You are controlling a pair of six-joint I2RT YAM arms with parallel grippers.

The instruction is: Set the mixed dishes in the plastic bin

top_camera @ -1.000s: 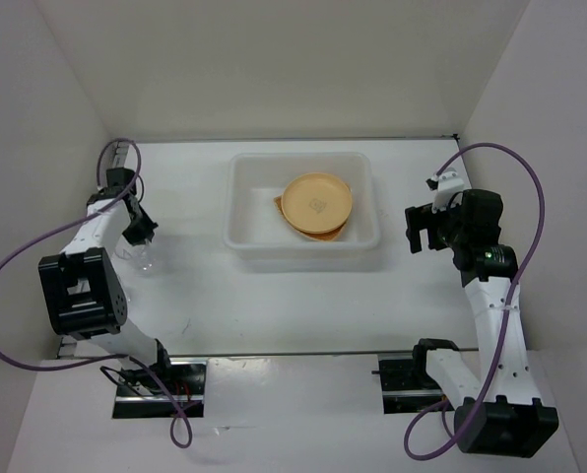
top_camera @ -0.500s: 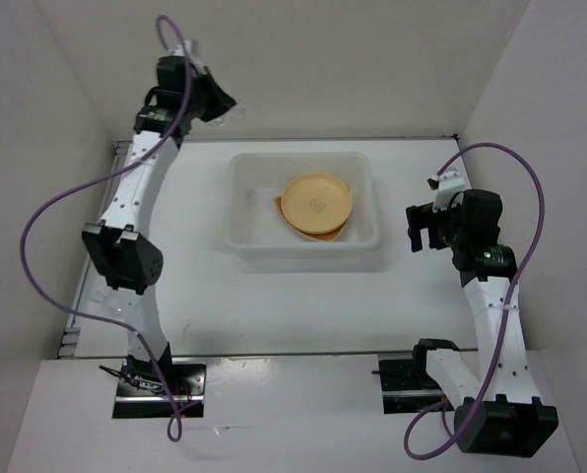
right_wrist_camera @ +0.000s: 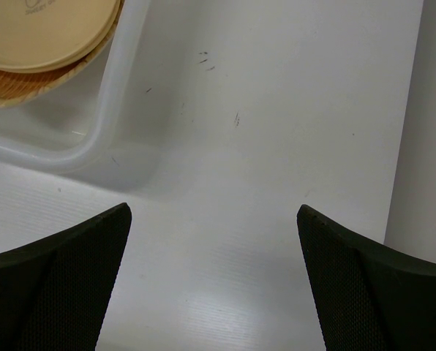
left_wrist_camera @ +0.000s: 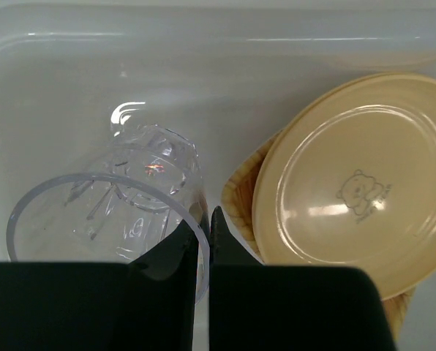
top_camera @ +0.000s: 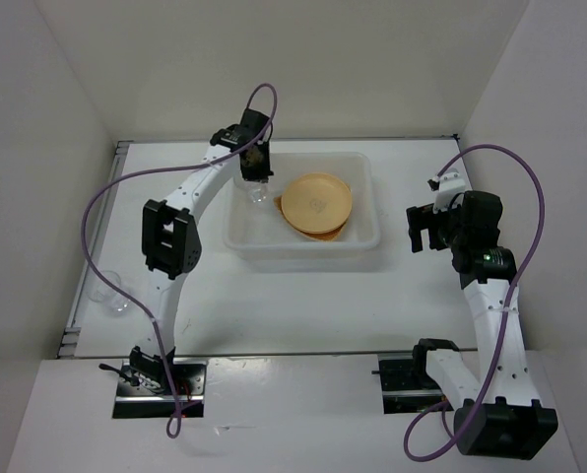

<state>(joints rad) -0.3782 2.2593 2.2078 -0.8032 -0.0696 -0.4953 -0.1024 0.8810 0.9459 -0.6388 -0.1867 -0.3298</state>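
Note:
I should next lower my left gripper into the bin (left_wrist_camera: 151, 178) beside the tan woven tray and let go of the clear cup's rim, since the bottom of the bin is bare there.
The translucent white plastic bin (top_camera: 367, 212) stands at the table's middle back. In it a yellow-orange plate (top_camera: 316, 201) lies on the tan woven tray (top_camera: 278, 204). My left gripper (top_camera: 256, 179) hangs over the bin's left half, shut on the rim of a clear cup (top_camera: 259, 195). In the left wrist view the fingers (left_wrist_camera: 203, 223) pinch the cup's (left_wrist_camera: 130, 197) wall, with the plate (left_wrist_camera: 350, 197) and the tray (left_wrist_camera: 240, 190) to the right. A second clear cup (top_camera: 111, 294) lies at the table's left edge. My right gripper (top_camera: 418, 229) is open and empty, right of the bin.
White walls enclose the table on the left, back and right. The right wrist view shows the bin's corner (right_wrist_camera: 108, 102), the plate (right_wrist_camera: 50, 29) and bare table between my open gripper (right_wrist_camera: 212, 212).
My left arm lifted a clear cup from the table's left side, swung it high toward the back wall, then brought it over the bin's left half. The right arm has not moved.

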